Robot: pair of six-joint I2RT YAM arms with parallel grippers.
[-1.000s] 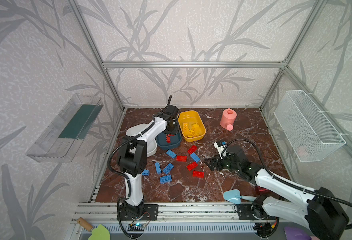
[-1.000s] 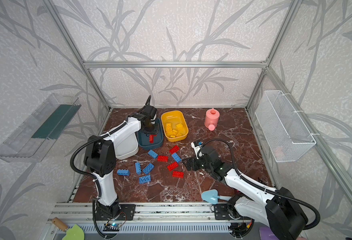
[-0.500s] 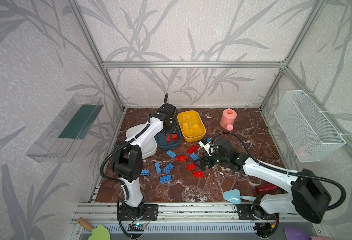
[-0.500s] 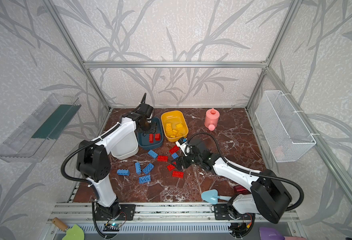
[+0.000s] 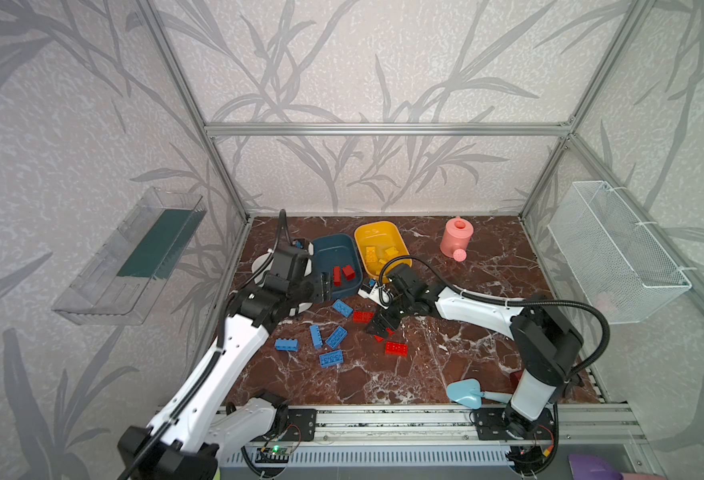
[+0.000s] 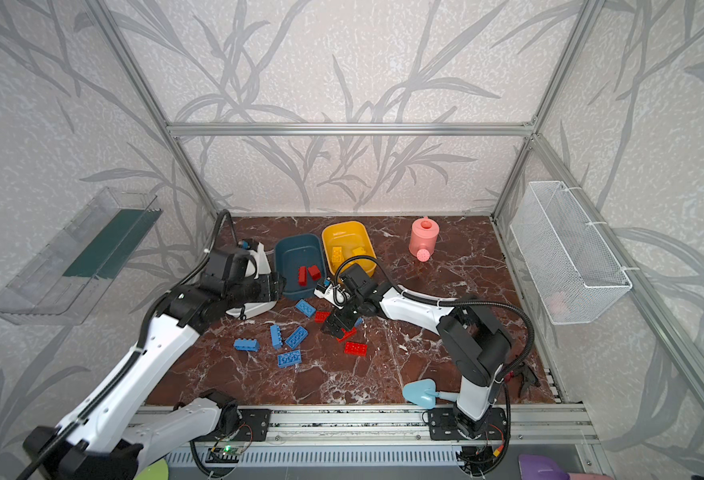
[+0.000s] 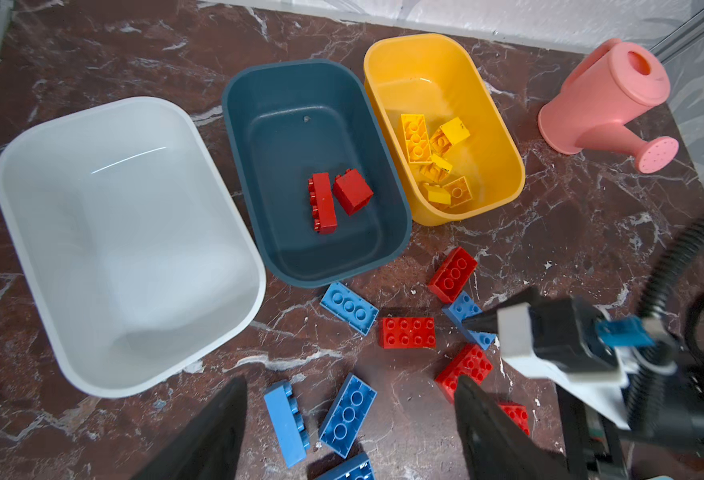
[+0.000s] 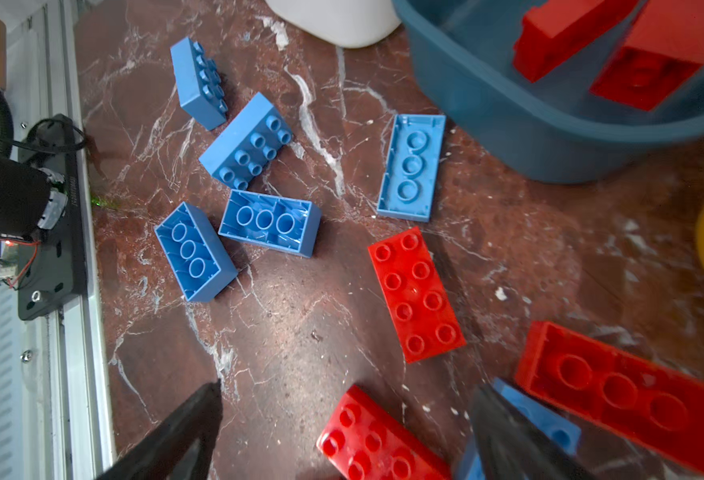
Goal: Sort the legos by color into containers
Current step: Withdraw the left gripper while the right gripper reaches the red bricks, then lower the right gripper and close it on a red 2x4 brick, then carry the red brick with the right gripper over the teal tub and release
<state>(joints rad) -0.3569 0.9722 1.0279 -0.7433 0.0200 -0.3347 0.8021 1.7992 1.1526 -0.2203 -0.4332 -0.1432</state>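
Note:
I will move my right gripper toward the blue lego by the dark teal container, to a red lego below the gripper. I will turn it and lower it around the red lego's clear long sides.
My left gripper (image 5: 327,289) hangs open and empty over the near rim of the dark teal container (image 7: 300,124), which holds two red legos (image 7: 321,203). Beside it stand the white container (image 7: 126,241), with nothing in it, and the yellow container (image 7: 425,75), holding several yellow legos (image 7: 414,137). Several blue legos (image 5: 336,336) and red legos (image 5: 396,348) lie loose on the marble floor. My right gripper (image 8: 348,388) is open, low over the floor. A red lego (image 8: 379,440) lies between its fingers and a blue one (image 8: 550,419) lies by one finger.
A pink watering can (image 5: 457,239) stands at the back right. A white wire mesh basket (image 5: 616,257) hangs on the right wall and a clear shelf (image 5: 134,257) on the left wall. A light blue scoop (image 5: 464,392) lies near the front rail.
My left gripper opened over the teal container, leaving a second red lego in it, then pulled back toward the front. My right gripper moved left and down among the loose red legos.

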